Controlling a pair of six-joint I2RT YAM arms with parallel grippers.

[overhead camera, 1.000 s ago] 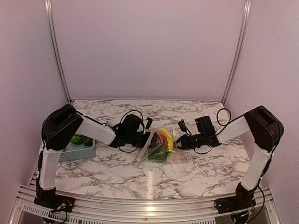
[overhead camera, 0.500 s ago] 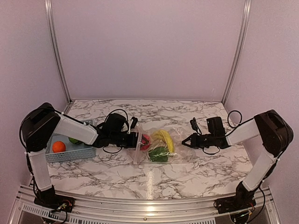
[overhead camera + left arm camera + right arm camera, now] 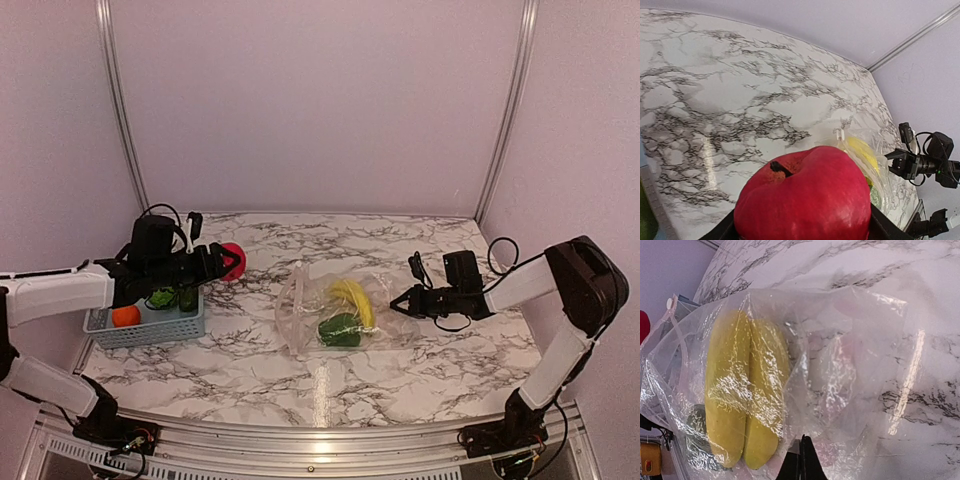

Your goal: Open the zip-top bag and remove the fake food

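Observation:
I will next swing my left gripper left in the top view to the basket's space by the orange ball [image 3: 146,310] below, then lower and release the red fruit [image 3: 233,260].
The clear zip-top bag [image 3: 335,312] lies on the marble table [image 3: 400,240], mouth to the left, holding a yellow banana [image 3: 352,297] and a dark-green vegetable [image 3: 340,330]. My left gripper [image 3: 222,262] is shut on the red fruit [image 3: 233,260] and holds it in the air left of the bag, by the blue basket [image 3: 150,328]. The red fruit takes up the lower middle of the left wrist view [image 3: 805,197]. My right gripper [image 3: 398,304] is shut on the bag's right edge; its view shows the bag [image 3: 840,390] and banana [image 3: 742,390].
The light blue slatted basket at the left holds an orange ball [image 3: 126,315] and a green vegetable [image 3: 163,298]. Grey walls and metal posts ring the table. Cables hang by both wrists.
My left gripper has pulled out of the bag's mouth with the red fruit and swung left toward the basket. The bag has settled flatter. The right gripper has moved a little to the right.

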